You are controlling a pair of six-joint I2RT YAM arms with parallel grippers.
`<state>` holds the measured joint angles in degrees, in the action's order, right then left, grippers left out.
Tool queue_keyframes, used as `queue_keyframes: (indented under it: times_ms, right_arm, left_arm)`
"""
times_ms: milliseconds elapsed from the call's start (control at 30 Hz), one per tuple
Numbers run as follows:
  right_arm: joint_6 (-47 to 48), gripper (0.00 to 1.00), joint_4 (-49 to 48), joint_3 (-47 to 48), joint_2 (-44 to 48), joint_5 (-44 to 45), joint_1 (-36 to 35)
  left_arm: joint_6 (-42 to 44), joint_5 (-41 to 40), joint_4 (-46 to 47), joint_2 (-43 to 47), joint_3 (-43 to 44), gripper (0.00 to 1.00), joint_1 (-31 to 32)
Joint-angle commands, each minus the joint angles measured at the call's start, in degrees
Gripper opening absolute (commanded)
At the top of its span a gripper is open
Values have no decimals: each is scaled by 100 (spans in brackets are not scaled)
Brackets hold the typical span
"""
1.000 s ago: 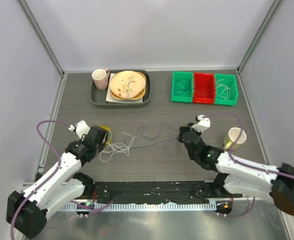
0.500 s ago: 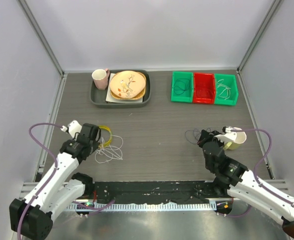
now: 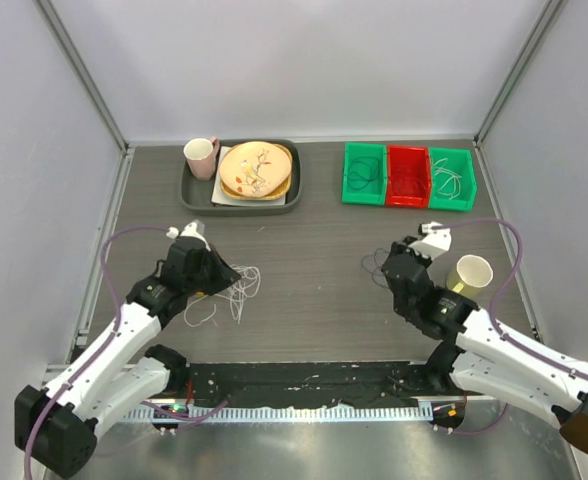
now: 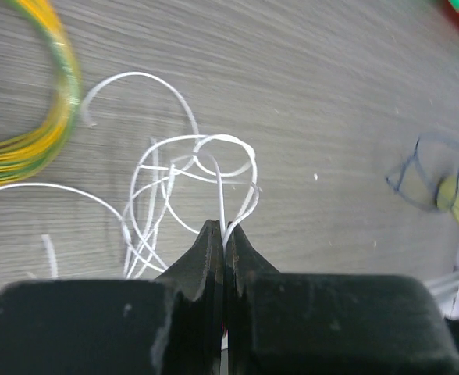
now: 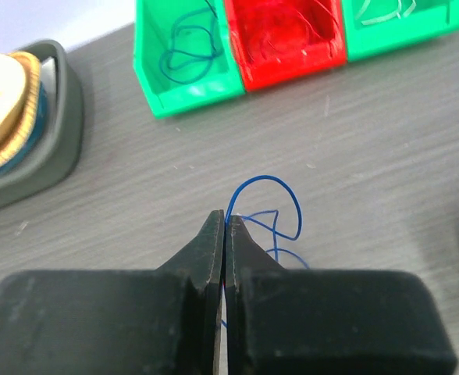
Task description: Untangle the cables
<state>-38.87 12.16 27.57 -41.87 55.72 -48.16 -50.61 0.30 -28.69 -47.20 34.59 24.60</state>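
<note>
The robot's right gripper next needs to carry the blue cable (image 3: 370,266) outward over the green bin nearest the plates and let it go there, since that bin stands outward and already holds blue wire.
My left gripper (image 3: 230,273) (image 4: 223,229) is shut on strands of the white cables (image 3: 242,288) (image 4: 214,156), a loose tangle of loops lying on the table just ahead of its tips. My right gripper (image 3: 376,268) (image 5: 226,217) is shut on a dark blue cable (image 3: 370,266) (image 5: 281,205), which curls in small loops right at its tips. The blue cable (image 4: 431,168) lies well apart from the white tangle. No red cable shows on the table.
A small yellow wire ring (image 4: 26,148) lies left of the white tangle. Green (image 3: 364,172), red (image 3: 407,175) and green (image 3: 452,178) bins holding wires stand at the back right. A grey tray (image 3: 189,195) with plates (image 3: 257,170) and a pink mug (image 3: 201,157) sits back left. A cream cup (image 3: 472,273) stands beside the right arm.
The blue cable, stretched from the white tangle a second ago, came free and bunched at my right gripper. My left gripper shifted right and forward with the white strands.
</note>
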Motion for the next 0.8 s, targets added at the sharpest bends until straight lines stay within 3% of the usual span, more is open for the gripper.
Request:
queue_keyframes:
  times_ms: [0, 133, 467, 767]
  right_arm:
    - [861, 1, -618, 1072, -715, -113, 184]
    - [1513, 1, -1189, 1723, -1463, -998, 833]
    - [2217, 1, -2349, 3631, -3686, -2327, 2135]
    - [2789, 1, -2438, 5468, -5550, -2189, 2539]
  left_arm:
    - [209, 550, 995, -210, 232, 0, 545]
    - [236, 595, 1207, -491, 215, 5, 730]
    - [192, 647, 1594, -1625, 83, 2, 748]
    - [218, 436, 1744, -2390, 48, 1, 748]
